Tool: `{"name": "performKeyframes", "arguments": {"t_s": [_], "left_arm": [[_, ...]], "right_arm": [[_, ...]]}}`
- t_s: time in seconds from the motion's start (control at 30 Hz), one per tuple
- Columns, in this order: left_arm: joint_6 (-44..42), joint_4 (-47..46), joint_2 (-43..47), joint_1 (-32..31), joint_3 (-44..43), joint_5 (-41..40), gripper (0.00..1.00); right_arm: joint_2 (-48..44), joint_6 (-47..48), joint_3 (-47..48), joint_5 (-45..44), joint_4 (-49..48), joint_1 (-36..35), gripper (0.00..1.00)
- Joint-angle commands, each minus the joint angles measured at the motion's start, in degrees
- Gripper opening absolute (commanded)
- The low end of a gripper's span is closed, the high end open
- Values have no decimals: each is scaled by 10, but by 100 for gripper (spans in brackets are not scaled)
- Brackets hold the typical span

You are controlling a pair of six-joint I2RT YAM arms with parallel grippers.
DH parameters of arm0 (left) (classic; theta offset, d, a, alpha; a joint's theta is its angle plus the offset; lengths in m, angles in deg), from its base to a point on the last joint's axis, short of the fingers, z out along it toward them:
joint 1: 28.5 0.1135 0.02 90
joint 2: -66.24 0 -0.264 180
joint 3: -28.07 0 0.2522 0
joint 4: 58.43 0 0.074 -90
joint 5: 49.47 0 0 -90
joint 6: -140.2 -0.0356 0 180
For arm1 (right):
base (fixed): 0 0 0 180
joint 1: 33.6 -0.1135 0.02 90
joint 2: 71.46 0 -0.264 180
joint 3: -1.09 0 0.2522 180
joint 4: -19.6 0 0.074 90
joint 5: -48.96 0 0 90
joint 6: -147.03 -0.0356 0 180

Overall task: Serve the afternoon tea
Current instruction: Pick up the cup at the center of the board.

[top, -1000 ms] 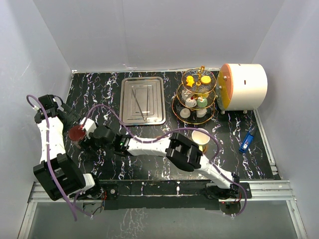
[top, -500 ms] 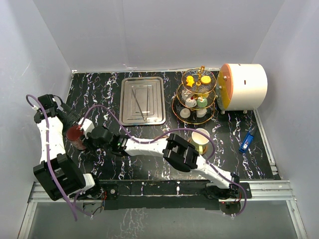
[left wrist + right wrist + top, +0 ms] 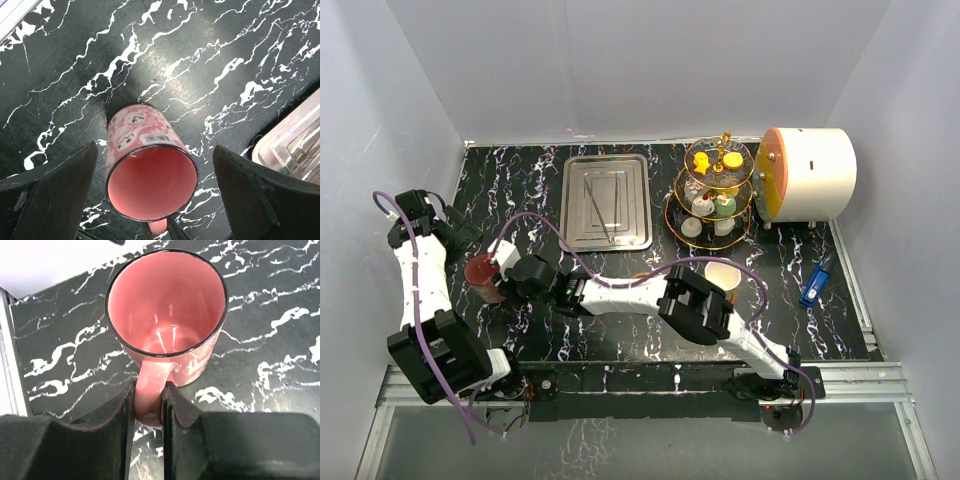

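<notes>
My right gripper holds the pink cup (image 3: 482, 273) and my left gripper is open, so my right gripper will carry the cup to the right in the top view and release it on the tabletop in front of the tray.
The maroon cup (image 3: 482, 273) with a pink inside (image 3: 165, 305) stands at the table's left. My right gripper (image 3: 148, 392) is shut on its handle (image 3: 149, 395), reaching in from the right (image 3: 508, 272). My left gripper (image 3: 155, 150) is open, its fingers wide apart on either side of the cup (image 3: 150, 175) without touching it. The cream cup (image 3: 723, 273) stands right of centre, partly behind my right arm. At the back right is the three-tier glass stand (image 3: 717, 195), with yellow and orange cakes (image 3: 722, 158) on top and white and green cakes (image 3: 712, 205) lower down.
A rectangular steel tray (image 3: 608, 200) with tongs lies at the back centre. A big white cylinder with an orange end (image 3: 810, 175) stands at the back right. A small blue object (image 3: 814, 285) lies near the right edge. White walls enclose the table.
My right gripper has closed on the maroon cup's handle. The cup has shifted slightly to the right. My left gripper has stayed open beside it.
</notes>
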State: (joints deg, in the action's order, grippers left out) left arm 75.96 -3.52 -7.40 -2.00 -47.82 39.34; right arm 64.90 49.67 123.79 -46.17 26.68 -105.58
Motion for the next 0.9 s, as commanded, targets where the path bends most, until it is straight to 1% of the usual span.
{"name": "performKeyframes", "arguments": {"t_s": [0.0, 0.17, 0.2, 0.33, 0.4, 0.47, 0.57, 0.67, 0.8, 0.87], "left_arm": [[-11, 1, 36, 2, -15, 40, 99], [-29, -19, 60, 2, 11, 102, 99], [-32, -25, 65, 2, 18, 118, 99], [-31, -51, 85, 2, 52, 181, 99], [-28, -63, 94, 2, 70, 201, 99], [-24, -78, 101, 1, 86, 225, 99], [-14, -104, 105, 1, 113, 278, 99], [-10, -131, 109, 1, 139, 320, 99], [-15, -155, 113, -8, 168, 348, 99], [-17, -166, 112, -16, 179, 358, 99]], "right_arm": [[-91, 12, -61, -30, -24, -1, 4], [-183, -5, -186, -76, -27, -2, 3], [-209, -8, -234, -86, -33, -4, 3], [-322, -35, -373, -115, -46, -15, 4], [-377, -50, -432, -147, -41, -23, 5], [-423, -62, -479, -154, -29, -27, 6], [-470, -90, -512, -165, 13, -30, 8], [-502, -114, -537, -169, 36, -32, 13], [-519, -133, -548, -175, 58, -32, 23], [-520, -139, -544, -177, 75, -32, 25]]}}
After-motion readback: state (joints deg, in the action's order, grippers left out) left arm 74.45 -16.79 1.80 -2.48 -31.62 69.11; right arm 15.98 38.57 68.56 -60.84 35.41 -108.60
